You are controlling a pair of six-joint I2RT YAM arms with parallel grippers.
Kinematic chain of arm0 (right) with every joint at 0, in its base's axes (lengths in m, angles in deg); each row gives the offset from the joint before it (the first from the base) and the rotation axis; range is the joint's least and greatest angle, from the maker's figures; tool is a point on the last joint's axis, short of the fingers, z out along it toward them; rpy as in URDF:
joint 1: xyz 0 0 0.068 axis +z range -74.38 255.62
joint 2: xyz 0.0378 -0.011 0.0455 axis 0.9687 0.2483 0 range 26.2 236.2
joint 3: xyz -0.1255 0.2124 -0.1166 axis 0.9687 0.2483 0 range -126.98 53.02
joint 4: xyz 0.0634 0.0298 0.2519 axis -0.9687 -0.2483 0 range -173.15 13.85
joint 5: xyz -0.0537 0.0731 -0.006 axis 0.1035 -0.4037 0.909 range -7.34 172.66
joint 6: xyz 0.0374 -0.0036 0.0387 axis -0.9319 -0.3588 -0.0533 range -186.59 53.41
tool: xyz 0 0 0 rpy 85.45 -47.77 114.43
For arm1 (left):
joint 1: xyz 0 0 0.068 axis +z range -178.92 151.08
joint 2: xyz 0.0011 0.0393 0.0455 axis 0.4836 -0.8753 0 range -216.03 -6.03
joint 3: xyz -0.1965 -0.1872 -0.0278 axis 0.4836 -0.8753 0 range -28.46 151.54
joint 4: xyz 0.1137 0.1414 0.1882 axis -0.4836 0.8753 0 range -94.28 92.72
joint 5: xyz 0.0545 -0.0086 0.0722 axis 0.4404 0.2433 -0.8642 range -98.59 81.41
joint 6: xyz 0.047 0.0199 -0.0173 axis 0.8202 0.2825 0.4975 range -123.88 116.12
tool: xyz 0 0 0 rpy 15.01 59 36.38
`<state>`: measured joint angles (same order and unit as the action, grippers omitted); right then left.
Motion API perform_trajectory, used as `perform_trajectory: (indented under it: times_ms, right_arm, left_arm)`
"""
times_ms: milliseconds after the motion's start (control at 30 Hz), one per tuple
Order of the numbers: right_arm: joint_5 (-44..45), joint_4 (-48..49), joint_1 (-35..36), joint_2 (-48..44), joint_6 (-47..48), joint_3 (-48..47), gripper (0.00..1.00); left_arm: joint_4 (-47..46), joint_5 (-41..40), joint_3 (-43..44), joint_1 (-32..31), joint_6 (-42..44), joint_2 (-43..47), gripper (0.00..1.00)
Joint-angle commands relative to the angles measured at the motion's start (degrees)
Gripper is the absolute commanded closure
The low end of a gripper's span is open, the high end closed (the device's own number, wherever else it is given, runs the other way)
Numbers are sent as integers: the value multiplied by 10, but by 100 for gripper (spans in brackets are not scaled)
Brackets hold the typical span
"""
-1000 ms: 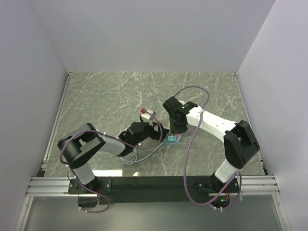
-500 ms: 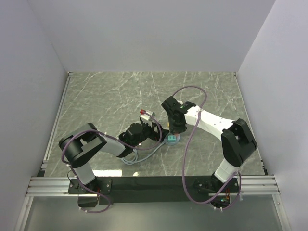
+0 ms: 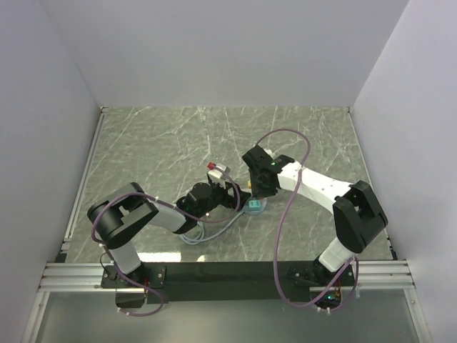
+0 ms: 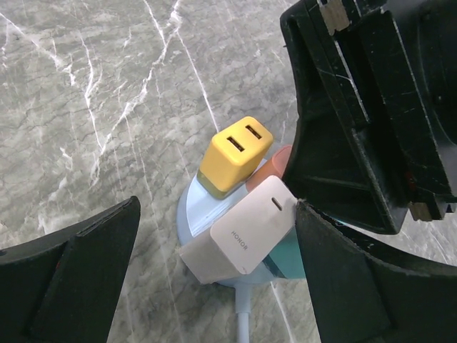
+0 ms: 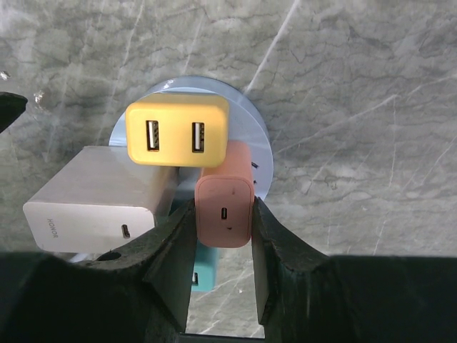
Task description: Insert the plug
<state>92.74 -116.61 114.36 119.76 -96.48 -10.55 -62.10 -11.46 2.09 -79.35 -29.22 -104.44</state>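
Observation:
I should keep my right gripper where it is next and open its fingers to let go of the pink plug, because the plug already stands upright on the socket hub beside the yellow charger.
A round pale-blue socket hub lies on the marble table with a yellow charger, a white charger and a teal one standing in it. My right gripper is shut on a pink plug, which stands upright on the hub beside the yellow charger. My left gripper is open, its fingers on either side of the white charger. From above, both grippers meet at the hub.
A white block with a red end is mounted on the left wrist. The hub's grey cable loops toward the near edge. Purple arm cables arch over the table. White walls close in three sides.
The right wrist has shifted a little over the hub, still holding the pink plug. The left arm has barely moved.

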Motion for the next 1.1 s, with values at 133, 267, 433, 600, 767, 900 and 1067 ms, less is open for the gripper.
perform_trajectory:
  times_ms: [133,267,433,600,767,900,1067]
  right_arm:
    - [-11,64,2,24,19,9,98]
    - [10,81,3,1,29,5,93]
    - [18,106,3,-31,34,12,76]
    - [27,132,2,-70,42,29,55]
    - [31,169,1,-103,45,54,27]
    - [42,195,-2,-120,44,66,21]
    - [73,200,-9,-137,43,78,21]
  left_arm:
    - [61,-6,0,-3,14,-17,5]
    - [63,-16,0,2,14,-17,5]
    - [66,-26,-2,9,19,-2,5]
    - [67,-21,1,9,22,13,3]
    - [66,-19,6,9,19,29,1]
    - [72,-16,10,9,21,42,1]
    - [100,-19,7,10,21,81,1]
